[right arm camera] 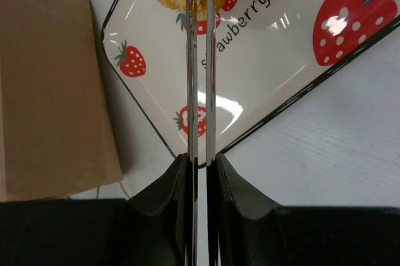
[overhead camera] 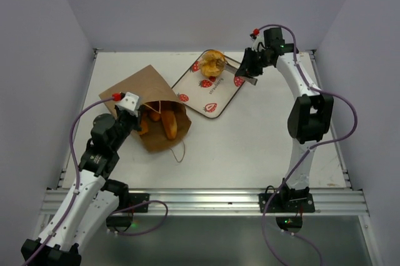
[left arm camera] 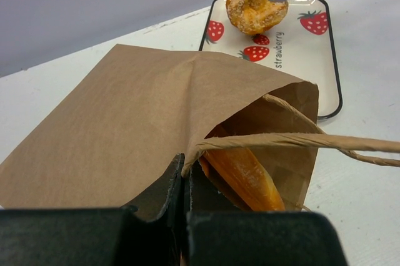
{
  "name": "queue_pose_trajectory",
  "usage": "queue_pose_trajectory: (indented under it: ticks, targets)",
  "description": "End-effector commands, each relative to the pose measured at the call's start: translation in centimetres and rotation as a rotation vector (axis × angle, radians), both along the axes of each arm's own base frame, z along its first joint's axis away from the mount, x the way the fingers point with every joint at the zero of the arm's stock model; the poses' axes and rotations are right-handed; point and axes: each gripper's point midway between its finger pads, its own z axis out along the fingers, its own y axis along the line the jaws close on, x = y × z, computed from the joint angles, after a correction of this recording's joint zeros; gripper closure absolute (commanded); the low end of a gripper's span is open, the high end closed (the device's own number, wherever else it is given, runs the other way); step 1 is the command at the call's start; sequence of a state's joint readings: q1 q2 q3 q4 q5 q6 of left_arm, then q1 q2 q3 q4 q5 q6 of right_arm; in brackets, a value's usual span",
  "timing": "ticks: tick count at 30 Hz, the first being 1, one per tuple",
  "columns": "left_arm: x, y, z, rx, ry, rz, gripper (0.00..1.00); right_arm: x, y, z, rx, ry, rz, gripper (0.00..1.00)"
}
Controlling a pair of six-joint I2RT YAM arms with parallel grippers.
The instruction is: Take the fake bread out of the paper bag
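Note:
I will tilt my right gripper flatter, lower it slightly toward the bag, then release the tonged bun onto the tray's far corner, where space is open.
The brown paper bag [overhead camera: 139, 88] lies on its side at the left, mouth facing right. Glossy orange bread pieces [overhead camera: 167, 125] show inside the mouth, and one long piece shows in the left wrist view [left arm camera: 245, 177]. My left gripper [overhead camera: 139, 116] is shut on the bag's upper rim [left arm camera: 185, 165] and holds the mouth open. My right gripper [overhead camera: 248, 68] is shut on metal tongs [right arm camera: 200, 91]. The tongs' tips clamp a round ruffled bun [overhead camera: 212, 62] at the far corner of the tray. I cannot tell whether the bun [left arm camera: 253, 4] touches the tray.
A white strawberry-print tray [overhead camera: 215, 94] with a black rim lies right of the bag, otherwise bare. It also shows in the left wrist view [left arm camera: 306, 60] and the right wrist view [right arm camera: 275, 54]. The bag's cord handle [overhead camera: 179, 150] trails toward the near side. Walls enclose the table.

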State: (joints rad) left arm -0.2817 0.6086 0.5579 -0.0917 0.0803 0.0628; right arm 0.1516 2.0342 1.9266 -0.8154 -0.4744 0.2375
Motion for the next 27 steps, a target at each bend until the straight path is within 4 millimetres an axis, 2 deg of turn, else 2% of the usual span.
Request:
queue_pose_trajectory:
  ticks: [1,8,10,16,20,21,23,24,27]
  targets:
    - [0.3,-0.2,0.4,-0.024,-0.017,-0.005,1.00,1.0,2.2,2.2,0.227,0.054,0.011,1.00]
    - [0.6,0.0,-0.2,-0.009,0.003,0.006,1.00,3.2,3.9,0.3,0.390,0.140,0.008,1.00]
    - [0.7,0.0,-0.3,-0.005,0.005,0.007,1.00,4.0,3.8,0.5,0.414,0.140,-0.009,1.00]
    - [0.7,0.0,-0.4,-0.005,0.010,0.007,1.00,4.7,2.5,-1.9,0.446,0.202,-0.050,1.00]
    - [0.8,-0.2,-0.4,-0.004,0.011,0.001,1.00,5.0,1.9,-2.6,0.453,0.210,-0.057,0.85]
    - [0.7,-0.1,-0.4,-0.004,0.011,0.001,1.00,5.0,1.8,-2.7,0.453,0.211,-0.059,0.78]
    - [0.8,-0.1,-0.3,-0.004,0.008,0.004,1.00,5.1,1.8,-2.7,0.456,0.210,-0.057,0.72]
    - [0.7,-0.1,-0.4,-0.004,0.010,0.004,1.00,5.1,1.9,-2.7,0.460,0.212,-0.055,0.66]
    - [0.7,-0.1,-0.4,-0.004,0.011,0.002,1.00,5.0,1.9,-2.6,0.460,0.212,-0.055,0.59]
